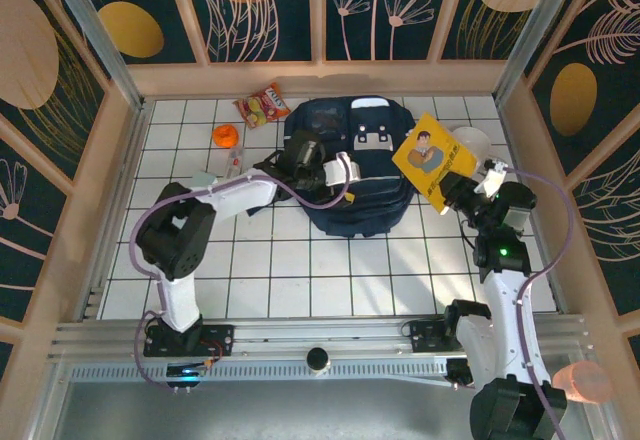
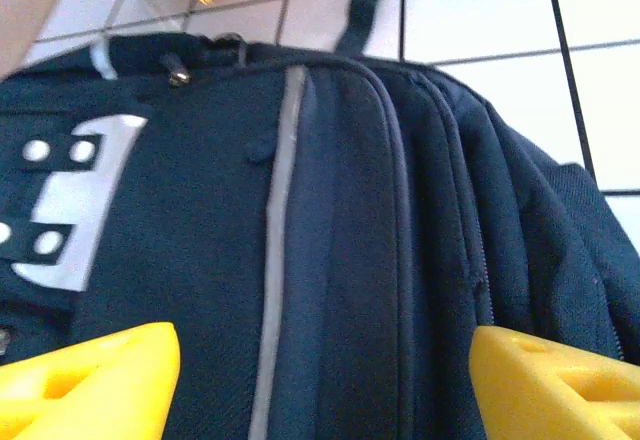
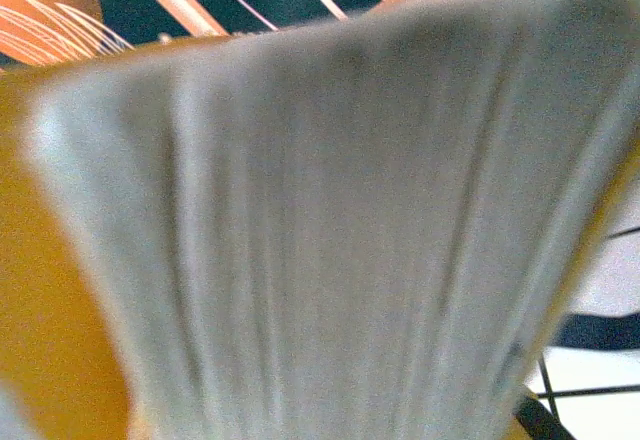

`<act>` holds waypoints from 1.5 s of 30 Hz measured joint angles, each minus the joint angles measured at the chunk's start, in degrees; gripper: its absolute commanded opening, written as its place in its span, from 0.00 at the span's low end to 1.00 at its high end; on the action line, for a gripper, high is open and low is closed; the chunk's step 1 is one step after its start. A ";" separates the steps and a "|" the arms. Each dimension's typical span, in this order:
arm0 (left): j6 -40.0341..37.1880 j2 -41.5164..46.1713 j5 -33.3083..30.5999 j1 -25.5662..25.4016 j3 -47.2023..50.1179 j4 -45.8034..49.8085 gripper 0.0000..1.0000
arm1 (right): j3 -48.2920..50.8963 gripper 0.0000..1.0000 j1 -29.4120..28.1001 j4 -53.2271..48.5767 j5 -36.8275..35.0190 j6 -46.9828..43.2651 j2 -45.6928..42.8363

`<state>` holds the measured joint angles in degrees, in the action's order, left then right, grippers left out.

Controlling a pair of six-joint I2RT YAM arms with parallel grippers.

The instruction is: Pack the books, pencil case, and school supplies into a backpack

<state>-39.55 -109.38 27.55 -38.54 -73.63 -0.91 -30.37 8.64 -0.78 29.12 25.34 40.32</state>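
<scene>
My left gripper lowers its wide-open fingers around the backpack's piped fold (image 2: 404, 350) beside the pale stripe next and closes, since that fold lies below, between them.
The navy backpack (image 1: 350, 175) lies flat in the middle of the table, its white patches facing up. My left gripper (image 1: 298, 150) hovers over its left side, open; in the left wrist view the yellow fingers (image 2: 90, 380) stand wide apart over the zipped fabric and pale stripe of the backpack (image 2: 330, 210). The yellow book (image 1: 433, 158) is lifted and tilted to the right of the backpack, with my right gripper (image 1: 455, 192) shut on its lower corner. The book's blurred page edges (image 3: 330, 230) hide those fingers. The slim pencil case (image 1: 236, 163) and a grey-white gadget (image 1: 205, 177) lie left of the backpack.
A red-orange snack packet (image 1: 262, 106) and a small orange ball (image 1: 225, 136) sit at the back left. A pale rounded piece (image 1: 473, 141) lies behind the book. Wooden walls close in the tiled table on three sides.
</scene>
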 measured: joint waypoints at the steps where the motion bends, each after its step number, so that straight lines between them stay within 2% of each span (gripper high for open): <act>1: -0.59 -1.01 -0.22 -0.31 -0.76 0.63 0.80 | 0.00 0.00 -0.02 -0.42 -0.31 0.15 -0.04; 6: -1.81 -6.10 -1.97 -1.22 -5.38 2.75 0.83 | 0.00 0.00 -0.02 -2.34 -1.22 0.35 -0.04; 9: -1.77 -7.76 -3.26 -1.29 -5.99 2.84 0.80 | 0.00 0.00 -0.02 -3.02 -1.22 0.35 -0.04; 11: -1.40 -8.44 -4.87 -1.29 -5.99 2.62 0.65 | 0.00 0.00 -0.02 -3.30 -1.25 0.35 -0.04; 12: -0.96 -8.70 -5.73 -1.31 -5.99 2.54 0.44 | 0.00 0.00 -0.02 -3.39 -1.25 0.46 -0.04; 15: -0.33 -9.14 -7.30 -1.57 -5.92 2.58 0.01 | 0.00 0.00 -0.02 -3.69 -2.10 0.90 -0.13; 22: 7.89 -2.95 -8.72 -1.44 -0.98 -0.63 0.00 | -0.26 0.00 1.05 -10.19 -10.75 3.96 -0.42; 28: 18.38 6.71 -8.13 -1.33 2.05 -0.96 0.00 | -5.33 0.00 3.06 -17.68 -17.05 6.82 0.61; 32: 26.53 9.16 -8.50 -1.33 0.94 -2.29 0.00 | -8.48 0.00 3.41 -20.55 -19.50 8.31 0.74; 37: 35.15 8.26 -11.82 -1.33 -4.50 -1.51 0.00 | -9.31 0.00 3.39 -24.30 -18.10 11.65 -0.26; 45: 43.80 4.48 -14.78 -1.33 -13.25 -0.52 0.00 | -7.82 0.00 3.28 -25.20 -6.49 18.80 -3.43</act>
<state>4.25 -104.90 12.78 -39.88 -86.87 -1.43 -38.20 11.92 -25.98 22.63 44.14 36.88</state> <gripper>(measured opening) 0.050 0.176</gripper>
